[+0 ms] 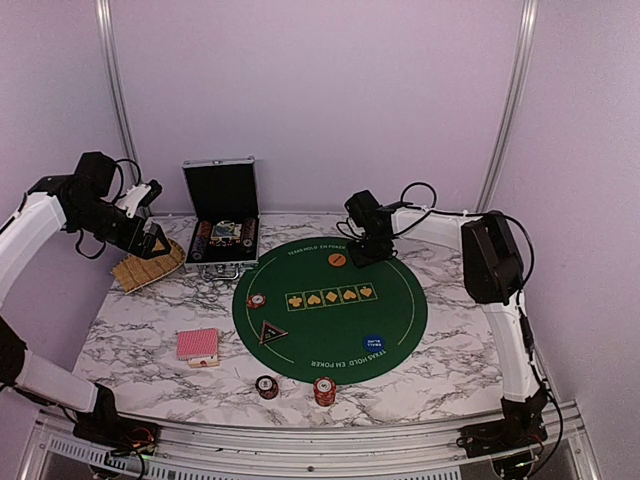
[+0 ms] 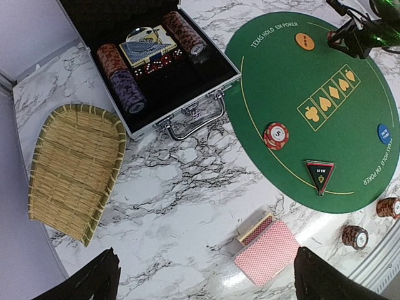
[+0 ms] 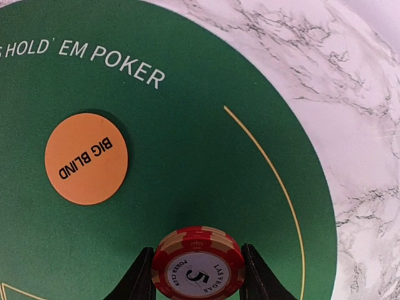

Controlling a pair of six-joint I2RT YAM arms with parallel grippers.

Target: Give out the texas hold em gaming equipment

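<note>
The robot's right gripper needs to move down next to the bare felt (image 1: 355, 263) (image 3: 170, 212) beside the orange Big Blind button and release the chips, since they are still hovering above it.
My right gripper (image 3: 199, 276) is shut on a small stack of red-and-white poker chips (image 3: 199, 262) just above the green mat, beside the orange Big Blind button (image 3: 86, 159). From above, that gripper (image 1: 362, 250) is at the mat's far edge. My left gripper (image 2: 206, 281) hangs open and holds nothing, high over the table's left side (image 1: 150, 240). Red-backed playing cards (image 2: 269, 250) lie on the marble below it. On the mat sit a red chip stack (image 1: 257, 299), a black triangular button (image 1: 271, 332) and a blue button (image 1: 374, 343).
The round green felt mat (image 1: 400, 300) fills the table's middle. An open silver case (image 1: 222, 215) with chips and cards stands at the back left, next to a bamboo tray (image 1: 148, 266). A dark chip stack (image 1: 267, 387) and a red one (image 1: 324, 390) stand near the front edge.
</note>
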